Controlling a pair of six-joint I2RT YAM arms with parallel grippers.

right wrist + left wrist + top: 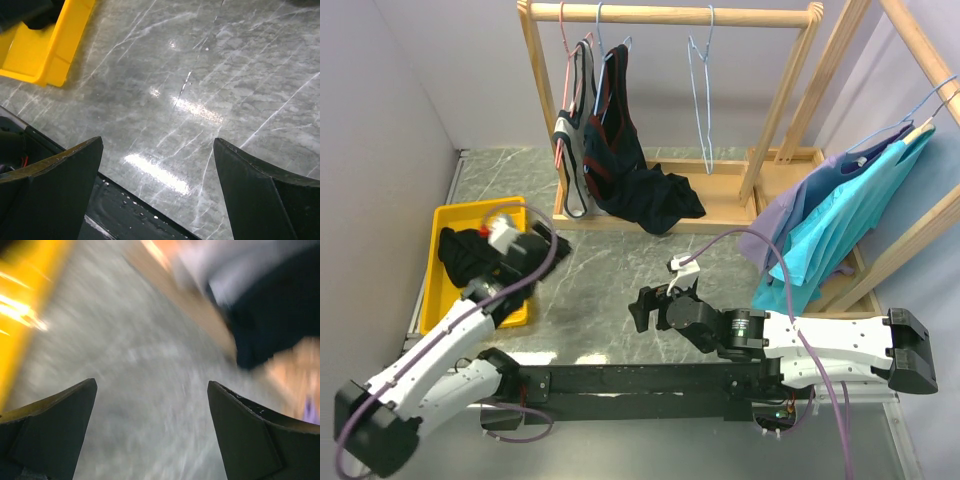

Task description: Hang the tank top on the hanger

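Note:
The tank top lies crumpled inside the yellow bin, so I need to move my left gripper left in the top view and down onto the tank top's fold (463, 250).
A plain black tank top (463, 252) lies crumpled in a yellow bin (442, 214) at the left. The light-blue wire hanger (703, 92) hangs empty from the wooden rail (670, 14) at the back. My left gripper (535, 245) is open and empty over the bin's right edge; its wrist view is blurred and shows only bare table between the fingers (60, 425). My right gripper (640, 308) is open and empty, low over the grey table's middle, with bare table between its fingers (260, 190).
On the rail's left hang a pink hanger with a grey-black top (572, 140) and a blue hanger with a red-trimmed dark top (620, 150), which heaps onto the rack's wooden base (720, 205). Teal and lavender garments (830, 225) hang on a second rack at right.

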